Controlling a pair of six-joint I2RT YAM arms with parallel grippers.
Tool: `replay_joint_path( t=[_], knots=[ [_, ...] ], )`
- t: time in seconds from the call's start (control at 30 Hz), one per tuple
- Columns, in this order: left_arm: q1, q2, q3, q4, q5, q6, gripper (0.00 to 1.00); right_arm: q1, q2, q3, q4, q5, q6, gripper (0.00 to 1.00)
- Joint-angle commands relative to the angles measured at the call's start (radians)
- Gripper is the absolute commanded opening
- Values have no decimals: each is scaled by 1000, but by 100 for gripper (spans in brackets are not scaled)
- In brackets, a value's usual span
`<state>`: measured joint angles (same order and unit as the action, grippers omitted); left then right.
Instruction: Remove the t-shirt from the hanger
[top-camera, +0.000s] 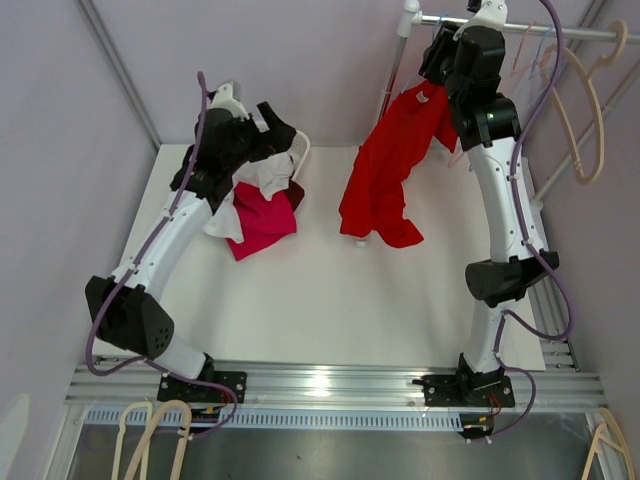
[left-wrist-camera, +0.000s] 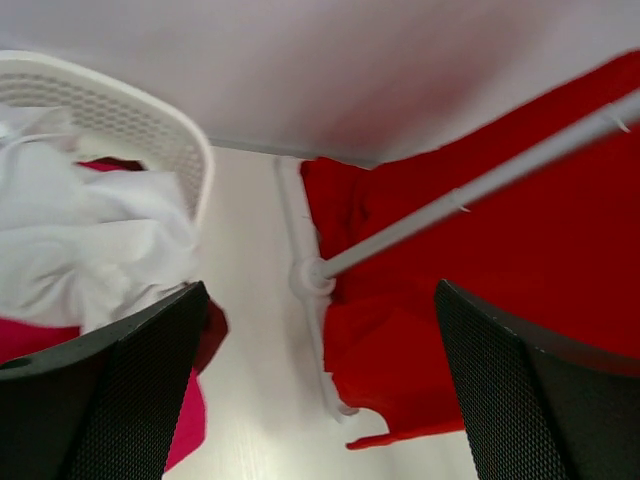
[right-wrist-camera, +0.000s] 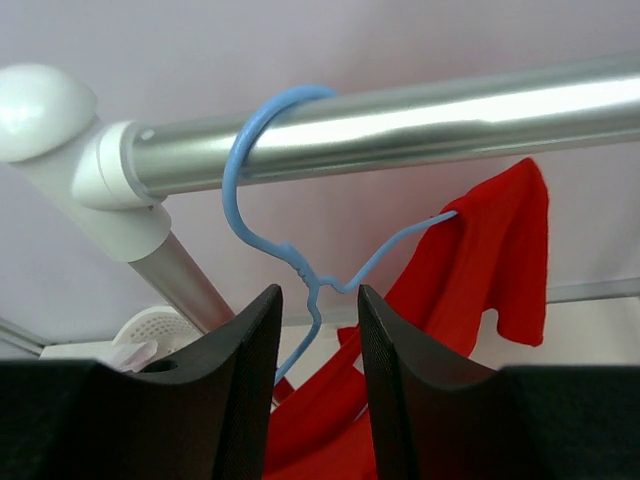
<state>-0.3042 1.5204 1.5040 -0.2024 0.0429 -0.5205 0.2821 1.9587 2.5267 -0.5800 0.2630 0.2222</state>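
Observation:
I will move my right gripper outward onto the hanger's twisted neck (right-wrist-camera: 313, 282) just below the bar and close it, because the bare wire already shows between its parted fingers.
A red t-shirt (top-camera: 380, 190) hangs from the rack's left end, its hem trailing on the white table. In the right wrist view one shoulder of the t-shirt (right-wrist-camera: 480, 260) stays on an arm of the blue wire hanger (right-wrist-camera: 300, 268), which hooks over the metal rail (right-wrist-camera: 400, 120). My right gripper (right-wrist-camera: 318, 292) is just below the rail, jaws a narrow gap apart, with the hanger's twisted neck showing between the tips and untouched. From above, the right gripper (top-camera: 432, 85) is at the shirt's top. My left gripper (left-wrist-camera: 320, 287) stands wide open and empty over the table beside the basket.
A white basket (left-wrist-camera: 120, 110) holds white and pink clothes (top-camera: 262, 215) that spill onto the table at the left. The rack's pole (left-wrist-camera: 450, 205) and foot (left-wrist-camera: 310, 275) stand by the shirt. Cream hangers (top-camera: 585, 110) hang further right on the rail. More hangers (top-camera: 150, 440) lie below the near edge.

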Motion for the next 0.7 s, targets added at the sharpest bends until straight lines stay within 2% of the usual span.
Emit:
replay_joint_path(
  t=[0.0, 0.17, 0.27, 0.67],
  knots=[
    [-27, 64, 28, 124, 184, 17, 100, 6, 11, 41, -4, -54, 39, 40],
    [-62, 229, 168, 130, 337, -9, 99, 11, 26, 43, 17, -53, 43, 39],
    [-93, 277, 229, 130, 380, -16, 99, 11, 40, 49, 22, -53, 42, 38],
    [-190, 339, 303, 141, 419, -21, 99, 52, 72, 47, 31, 91, -53, 39]
  ],
)
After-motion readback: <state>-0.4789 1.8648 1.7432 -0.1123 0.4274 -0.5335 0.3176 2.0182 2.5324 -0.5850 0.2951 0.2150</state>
